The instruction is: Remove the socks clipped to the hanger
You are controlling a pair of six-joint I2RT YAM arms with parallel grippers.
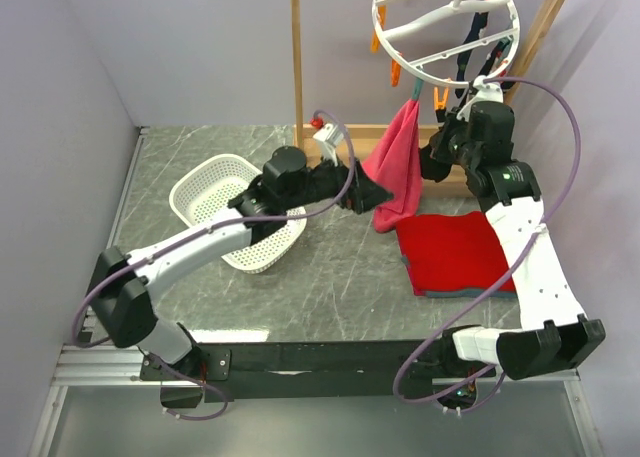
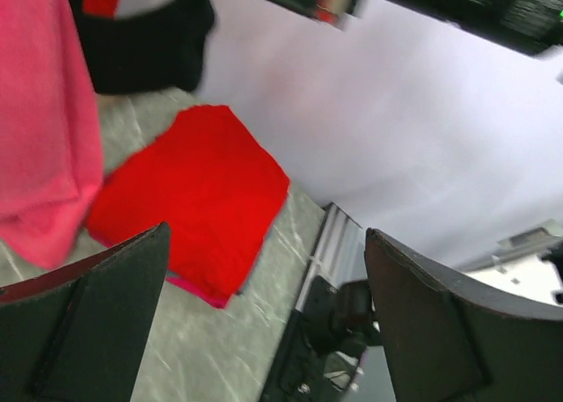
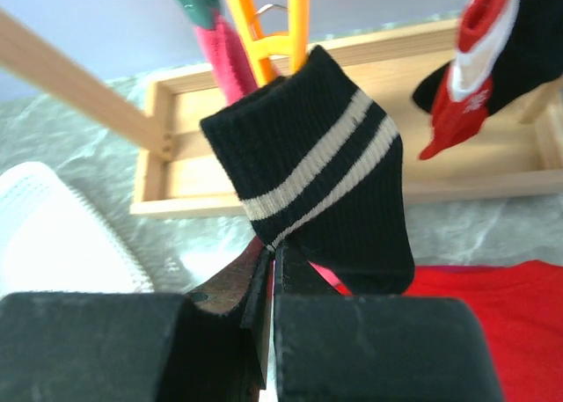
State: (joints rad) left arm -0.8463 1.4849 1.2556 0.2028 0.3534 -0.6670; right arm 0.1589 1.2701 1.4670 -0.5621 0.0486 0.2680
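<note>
I need to move my left gripper outward and to the right in the top view, past the pink towel and onto the black sock's lower part, because it hangs free.
The white ring hanger point(image 1: 445, 22) hangs from the wooden rack at the top right, with dark socks point(image 1: 482, 39) on its clips. My right gripper point(image 3: 274, 254) is shut on the side edge of a black sock, by its two tan stripes point(image 3: 325, 156). An orange clip point(image 3: 273, 32) still holds that sock's top. In the top view the right gripper point(image 1: 440, 155) sits just below the ring. A black, red and white sock point(image 3: 488, 59) hangs to the right. My left gripper point(image 2: 268, 235) is open and empty beside the pink towel point(image 1: 398, 162).
The pink towel point(image 2: 40, 129) hangs from the hanger down to the table. A folded red cloth point(image 1: 455, 252) lies below the right gripper. A white basket point(image 1: 200, 192) sits under the left arm. The wooden rack frame point(image 1: 298, 67) and its base tray point(image 3: 264, 195) stand at the back.
</note>
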